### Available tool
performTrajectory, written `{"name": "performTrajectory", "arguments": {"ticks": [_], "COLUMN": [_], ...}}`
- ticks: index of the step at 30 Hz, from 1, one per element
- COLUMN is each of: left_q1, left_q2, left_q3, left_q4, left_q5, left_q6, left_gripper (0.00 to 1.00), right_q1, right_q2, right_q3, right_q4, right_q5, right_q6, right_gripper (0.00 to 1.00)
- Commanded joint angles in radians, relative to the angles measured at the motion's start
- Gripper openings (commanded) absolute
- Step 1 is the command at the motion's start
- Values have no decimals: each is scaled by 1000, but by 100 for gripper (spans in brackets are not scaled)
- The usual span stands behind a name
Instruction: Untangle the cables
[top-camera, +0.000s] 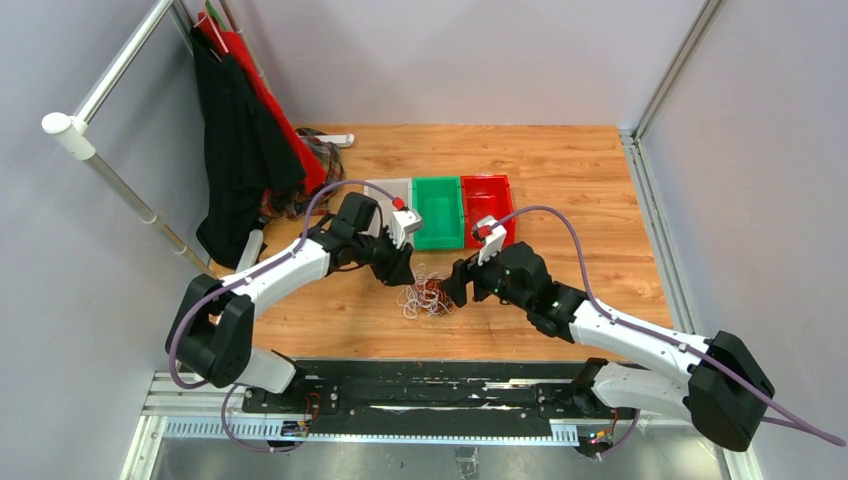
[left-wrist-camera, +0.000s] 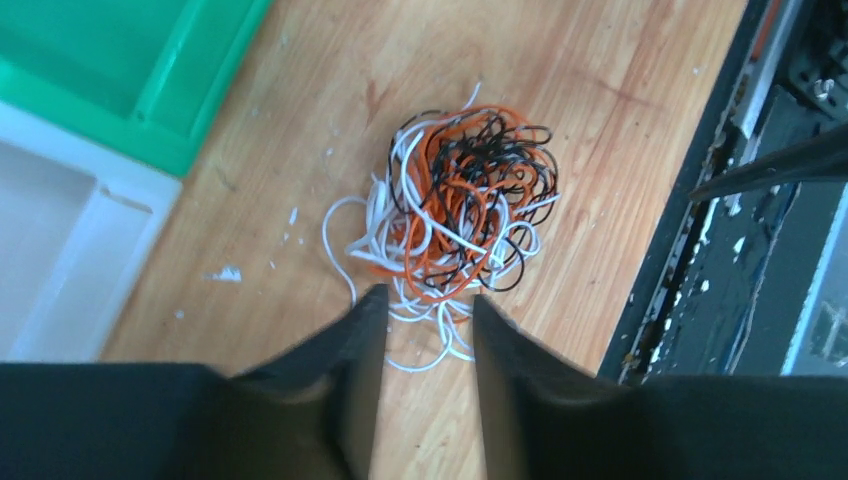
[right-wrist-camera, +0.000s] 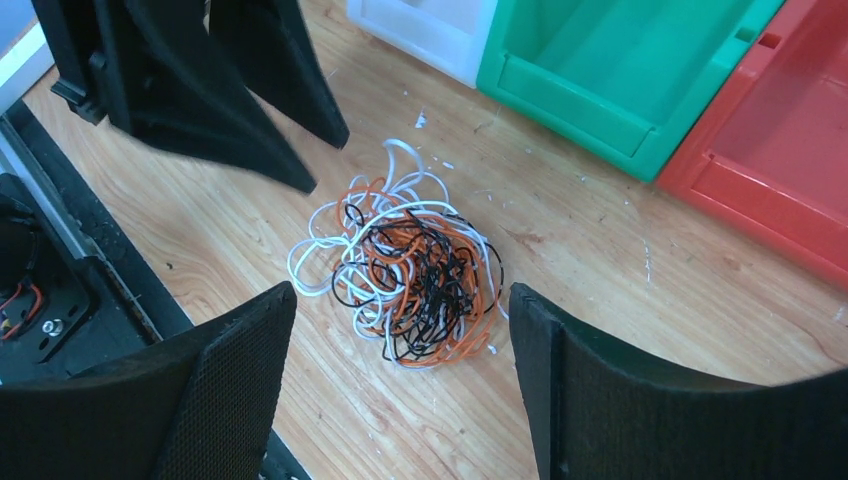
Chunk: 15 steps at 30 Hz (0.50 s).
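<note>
A white loop (left-wrist-camera: 331, 232) bulges from the ball's side toward the bins, and my left gripper will next lower and shift outward with its open fingers around it.
A tangled ball of white, orange and black cables (top-camera: 425, 297) lies on the wooden table between my two arms. It shows in the left wrist view (left-wrist-camera: 455, 215) and in the right wrist view (right-wrist-camera: 405, 275). My left gripper (top-camera: 400, 272) hovers just left of and behind the ball, open and empty, its fingertips (left-wrist-camera: 378, 300) at the edge of the outer white loops. My right gripper (top-camera: 458, 288) is open wide and empty, just right of the ball, its fingers (right-wrist-camera: 540, 315) either side of it in the wrist view.
Three bins stand in a row behind the cables: a white one (top-camera: 382, 190), a green one (top-camera: 437, 210) and a red one (top-camera: 490, 200). A black rail base (top-camera: 420, 385) runs along the near table edge. Dark and red cloth (top-camera: 240, 140) hangs at the far left.
</note>
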<state>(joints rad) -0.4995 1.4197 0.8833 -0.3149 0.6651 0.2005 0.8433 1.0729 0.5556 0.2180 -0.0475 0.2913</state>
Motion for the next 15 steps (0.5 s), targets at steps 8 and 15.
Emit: {"name": "performTrajectory", "arguments": {"ticks": [8,15], "left_q1": [-7,-7], "left_q2": [103,158], "left_q3": [-17,45], "left_q4": [133,163], "left_q5": [-77,-19], "left_q6": [-16,-30], "left_gripper": [63,52], "right_q1": [28,28], "right_q2": [-25,-22], "right_q3": [-47,-46], "right_q4": [26,23], "right_q5": [43,24], "right_q6": [-2,-1], "right_gripper": [78,76]}}
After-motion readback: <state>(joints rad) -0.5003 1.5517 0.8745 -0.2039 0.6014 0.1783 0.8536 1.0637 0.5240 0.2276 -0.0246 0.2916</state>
